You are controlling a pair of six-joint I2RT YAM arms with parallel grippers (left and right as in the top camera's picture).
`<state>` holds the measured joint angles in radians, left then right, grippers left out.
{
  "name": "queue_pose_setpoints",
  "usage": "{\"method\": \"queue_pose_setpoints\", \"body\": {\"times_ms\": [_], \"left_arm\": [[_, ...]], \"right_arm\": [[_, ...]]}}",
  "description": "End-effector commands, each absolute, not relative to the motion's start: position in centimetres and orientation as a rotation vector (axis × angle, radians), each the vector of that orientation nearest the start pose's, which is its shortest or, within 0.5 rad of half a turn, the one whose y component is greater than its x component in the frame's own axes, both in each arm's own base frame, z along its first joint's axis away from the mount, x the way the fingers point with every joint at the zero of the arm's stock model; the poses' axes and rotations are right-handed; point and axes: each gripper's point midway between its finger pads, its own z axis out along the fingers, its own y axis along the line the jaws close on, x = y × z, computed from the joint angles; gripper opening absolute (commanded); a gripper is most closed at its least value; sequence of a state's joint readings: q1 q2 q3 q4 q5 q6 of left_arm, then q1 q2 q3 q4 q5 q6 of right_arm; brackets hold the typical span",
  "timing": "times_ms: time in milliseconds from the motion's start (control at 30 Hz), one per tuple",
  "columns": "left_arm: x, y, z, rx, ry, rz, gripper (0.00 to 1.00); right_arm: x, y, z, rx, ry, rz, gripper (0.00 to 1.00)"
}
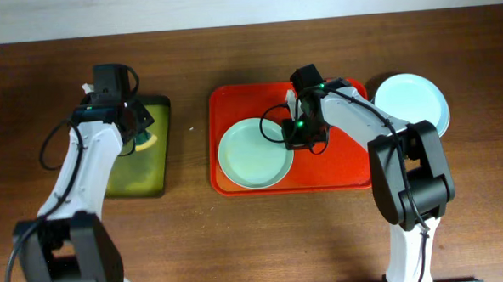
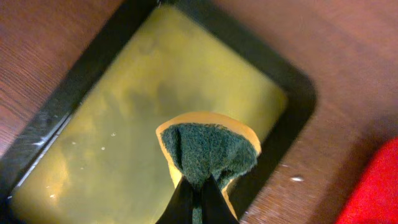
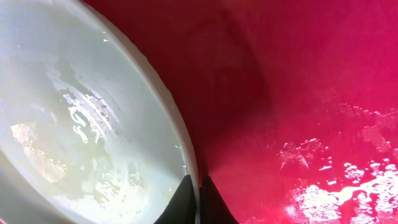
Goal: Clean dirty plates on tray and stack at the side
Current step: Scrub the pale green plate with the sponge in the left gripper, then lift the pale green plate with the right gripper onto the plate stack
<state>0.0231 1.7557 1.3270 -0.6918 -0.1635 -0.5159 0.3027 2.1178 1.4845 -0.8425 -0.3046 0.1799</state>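
Note:
My right gripper will lift, tilt and lower the plate onto the stacked plates beside the red tray, then release.
A pale mint plate lies on the left part of the red tray. My right gripper is shut on this plate's right rim; in the right wrist view the fingers pinch the rim of the wet plate over the red tray. More plates lie stacked on the table right of the tray. My left gripper is shut on a green-and-yellow sponge above the dark tray.
The dark tray with a yellow-green inside stands on the wooden table left of the red tray. A corner of the red tray shows in the left wrist view.

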Motion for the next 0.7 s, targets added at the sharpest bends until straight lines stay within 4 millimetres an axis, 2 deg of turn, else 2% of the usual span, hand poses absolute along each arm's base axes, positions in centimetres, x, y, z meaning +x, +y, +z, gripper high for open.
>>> {"method": "queue_pose_setpoints", "body": {"times_ms": [0, 100, 167, 200, 233, 267, 300, 367, 433, 533, 600, 667], "left_arm": [[41.6, 5.4, 6.0, -0.792, 2.643, 0.167, 0.03], [41.3, 7.2, 5.1, -0.846, 2.643, 0.203, 0.07], [41.3, 8.1, 5.5, -0.875, 2.626, 0.195, 0.09], [41.3, 8.2, 5.8, -0.882, 2.619, 0.172, 0.21], [41.4, 7.9, 6.2, -0.885, 2.615, 0.127, 0.61], [41.6, 7.3, 6.6, -0.879, 2.614, 0.065, 0.88], [41.8, 6.7, 7.0, -0.870, 2.611, 0.010, 0.99], [41.9, 6.1, 7.5, -0.859, 2.610, -0.044, 1.00], [41.8, 6.0, 7.4, -0.859, 2.617, -0.051, 0.99], [41.5, 5.5, 7.3, -0.858, 2.636, -0.078, 0.99], [41.4, 5.5, 7.2, -0.859, 2.639, -0.077, 0.99], [41.4, 5.6, 7.2, -0.860, 2.638, -0.077, 0.99]], "right_arm": [[38.0, 15.7, -0.6, -0.195, 3.094, 0.379, 0.04], [38.1, 15.7, 0.0, -0.202, 3.096, 0.377, 0.04], [38.9, 15.9, 2.2, -0.221, 3.069, 0.381, 0.04], [39.3, 16.0, 3.3, -0.224, 3.052, 0.384, 0.04], [39.9, 16.0, 5.0, -0.234, 3.018, 0.375, 0.04], [40.4, 15.9, 6.6, -0.236, 2.988, 0.357, 0.04], [40.9, 15.6, 8.4, -0.234, 2.955, 0.324, 0.04], [41.6, 14.6, 11.5, -0.229, 2.899, 0.219, 0.04], [42.1, 12.4, 14.5, -0.216, 2.841, -0.017, 0.04], [42.1, 11.1, 17.5, -0.248, 2.738, -0.323, 0.04], [41.6, 10.4, 19.5, -0.323, 2.612, -0.679, 0.04], [41.2, 10.7, 21.9, -0.380, 2.451, -0.940, 0.04]]}}
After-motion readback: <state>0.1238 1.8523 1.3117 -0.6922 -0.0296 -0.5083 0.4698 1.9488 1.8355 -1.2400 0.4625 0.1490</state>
